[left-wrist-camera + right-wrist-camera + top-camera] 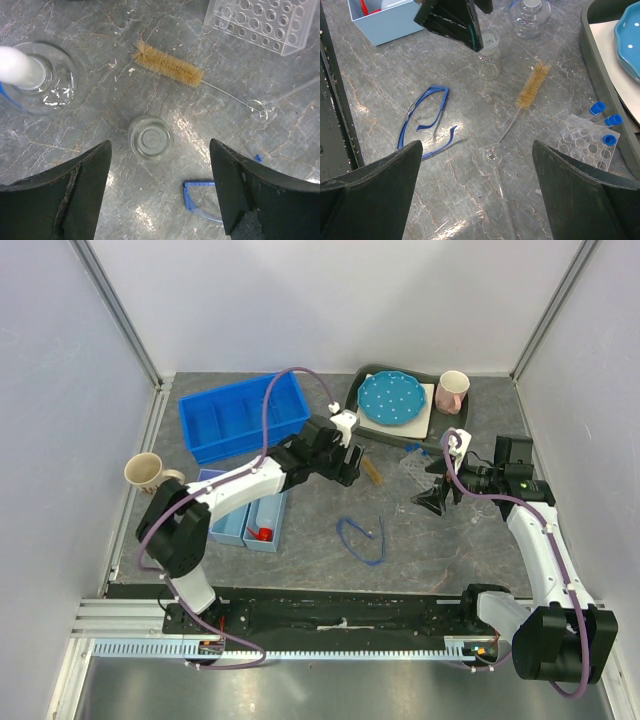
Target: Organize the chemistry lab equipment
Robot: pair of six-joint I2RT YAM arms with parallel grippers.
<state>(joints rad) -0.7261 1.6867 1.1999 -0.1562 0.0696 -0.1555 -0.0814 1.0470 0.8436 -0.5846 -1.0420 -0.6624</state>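
Note:
The left gripper moves down around the sides of the small clear glass flask (150, 137) next, since the flask stands upright in line with its open fingers.
My left gripper (160, 146) is open and low over the table, with a small clear glass flask (150, 137) upright just ahead between its jaws. A dropper flask with a white cap (30, 75) stands to its left. A tan bottle brush (167, 64), a clear tube rack (260, 20) and a glass funnel (260, 111) lie beyond. My right gripper (476, 147) is open and empty above the funnel (492, 152). Blue safety glasses (422, 122) lie to its left. The rack (587, 142) holds blue-capped tubes (612, 120). A red-capped bottle (262, 533) lies in a light-blue tray (228, 525).
A blue bin (243, 415) stands at the back left. A blue polka-dot plate (392, 398) on a dark tray and a pink mug (452, 392) stand at the back. A beige mug (143, 473) is at the far left. My left gripper (452, 20) hangs over the small flask (489, 62).

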